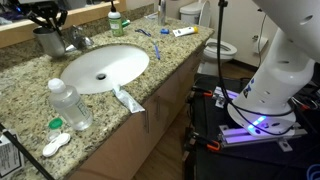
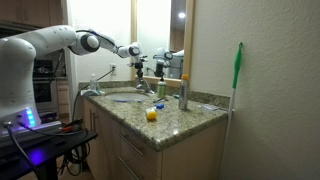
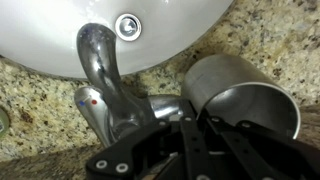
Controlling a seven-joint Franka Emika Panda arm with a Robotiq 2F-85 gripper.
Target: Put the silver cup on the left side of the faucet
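The cup is already beside the faucet [image 1: 81, 42], so my gripper will next go down slightly and let go of the cup on the granite behind the sink [image 1: 54, 56] below it.
The silver cup [image 1: 47, 41] stands upright on the granite counter behind the sink, close beside the faucet [image 1: 81, 42]. In the wrist view the cup [image 3: 240, 95] is to the right of the faucet [image 3: 100, 75], and its open mouth faces the camera. My gripper [image 1: 47, 14] is directly above the cup. In the wrist view its fingers [image 3: 190, 120] straddle the cup's near rim, one outside and one inside, closed on the wall. The gripper also shows in an exterior view [image 2: 138, 64] at the back of the counter.
The white sink basin [image 1: 100, 68] has its drain [image 3: 128, 26] in front of the faucet. A clear water bottle [image 1: 70, 104] stands and a toothpaste tube [image 1: 128, 98] lies on the front of the counter. A white-capped green bottle [image 1: 115, 22] stands at the back. The toilet [image 1: 205, 40] is beyond the counter's end.
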